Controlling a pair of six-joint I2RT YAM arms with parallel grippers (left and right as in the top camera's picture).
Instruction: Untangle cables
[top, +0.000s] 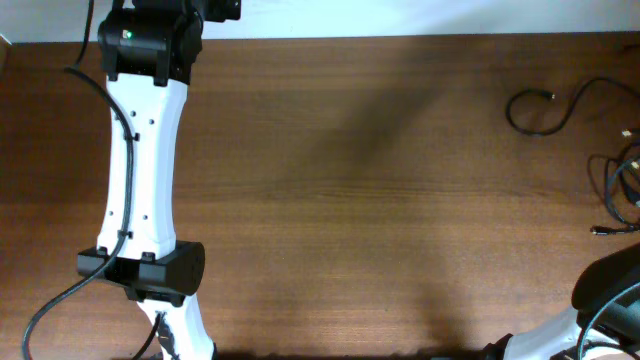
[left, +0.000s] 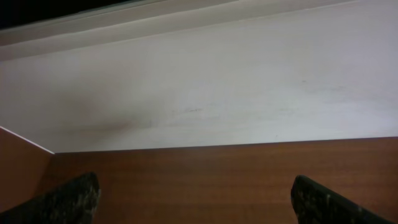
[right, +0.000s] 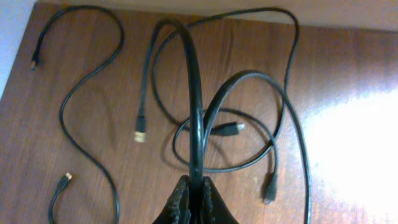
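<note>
My right gripper lowers to the left in the overhead view next and releases the cable, as bare tabletop beside the cluster lies below it that way.
Several thin black cables lie on the wooden table. In the right wrist view my right gripper (right: 194, 183) is shut on one cable (right: 194, 93), which arches up off the table from the jaws. Beneath it, looping cables (right: 273, 124) cross one another; one ends in a gold plug (right: 142, 134), another in a dark plug (right: 268, 188). A separate wavy cable (right: 84, 99) lies to the left. In the overhead view the cables show at the far right: one loop (top: 545, 105) and a cluster (top: 620, 185). My left gripper (left: 196, 199) is open and empty, high over bare table facing a white wall.
The left arm (top: 140, 170) stretches along the table's left side. The right arm (top: 610, 295) is at the bottom right corner. The white wall (left: 205, 87) runs along the table's far edge. The table's edge (right: 25, 56) lies close to the cables.
</note>
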